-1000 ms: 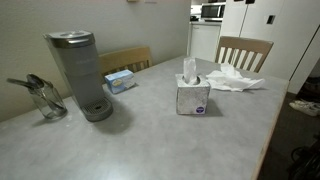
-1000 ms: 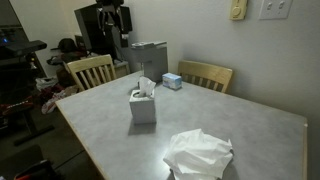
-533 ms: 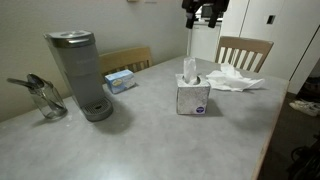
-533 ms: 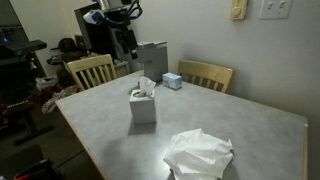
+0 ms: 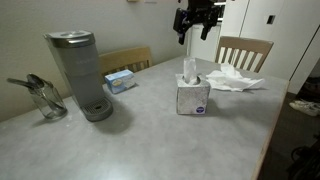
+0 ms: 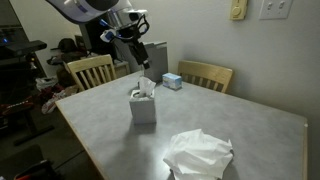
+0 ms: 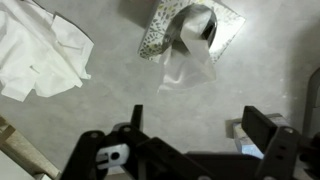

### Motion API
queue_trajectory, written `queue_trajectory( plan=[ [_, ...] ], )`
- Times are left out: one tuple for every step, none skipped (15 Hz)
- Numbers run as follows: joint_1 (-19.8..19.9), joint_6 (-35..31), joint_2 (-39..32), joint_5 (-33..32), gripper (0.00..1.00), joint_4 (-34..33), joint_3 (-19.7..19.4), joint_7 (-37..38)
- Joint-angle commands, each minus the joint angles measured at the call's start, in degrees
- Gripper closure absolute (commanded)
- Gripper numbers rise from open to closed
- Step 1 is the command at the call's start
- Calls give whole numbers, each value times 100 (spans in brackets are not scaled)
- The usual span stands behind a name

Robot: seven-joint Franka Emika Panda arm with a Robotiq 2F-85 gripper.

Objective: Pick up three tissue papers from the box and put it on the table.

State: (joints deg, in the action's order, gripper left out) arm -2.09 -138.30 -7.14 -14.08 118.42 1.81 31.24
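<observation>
My gripper moves down open onto the upper end of the white tissue (image 7: 187, 77) next. That loose end of the tissue sticks up clear of the box below my fingers.
The cube tissue box (image 5: 193, 96) stands on the grey table (image 5: 150, 140), with one white tissue sticking up from its top. It also shows in an exterior view (image 6: 142, 106) and at the top of the wrist view (image 7: 190, 28). A pile of crumpled white tissue papers (image 5: 235, 79) lies on the table beside the box, also seen in an exterior view (image 6: 199, 155) and the wrist view (image 7: 40, 50). My gripper (image 5: 192, 30) hangs in the air well above the box, open and empty; it shows in an exterior view (image 6: 141, 60) and the wrist view (image 7: 200, 125).
A grey coffee machine (image 5: 80, 72) and a glass jug (image 5: 45, 98) stand at one end of the table. A flat light blue box (image 5: 120, 80) lies near the table's edge. Wooden chairs (image 5: 244, 50) stand along the sides.
The arm has come into both exterior views and my gripper has moved down toward the space above the tissue box. The box and tissue pile have not moved.
</observation>
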Motion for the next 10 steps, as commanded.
queue_trajectory(
  plan=[
    [-97, -205, -354, -20, 0, -210, -118, 7],
    [-105, -226, -441, 62, 0, -238, -114, -12],
    [-114, -298, -520, 140, 0, -240, -107, -31],
    [-131, -322, -601, 197, 0, -255, -107, -32],
    [-153, -344, -670, 245, 0, -260, -111, -30],
    [-174, -354, -745, 296, 0, -267, -116, -41],
    [-194, -355, -803, 351, 0, -276, -119, -55],
    [-214, -344, -854, 398, 0, -285, -125, -73],
    [-235, -350, -903, 424, 0, -295, -134, -78],
    [-254, -327, -944, 462, 0, -316, -141, -86]
  ],
)
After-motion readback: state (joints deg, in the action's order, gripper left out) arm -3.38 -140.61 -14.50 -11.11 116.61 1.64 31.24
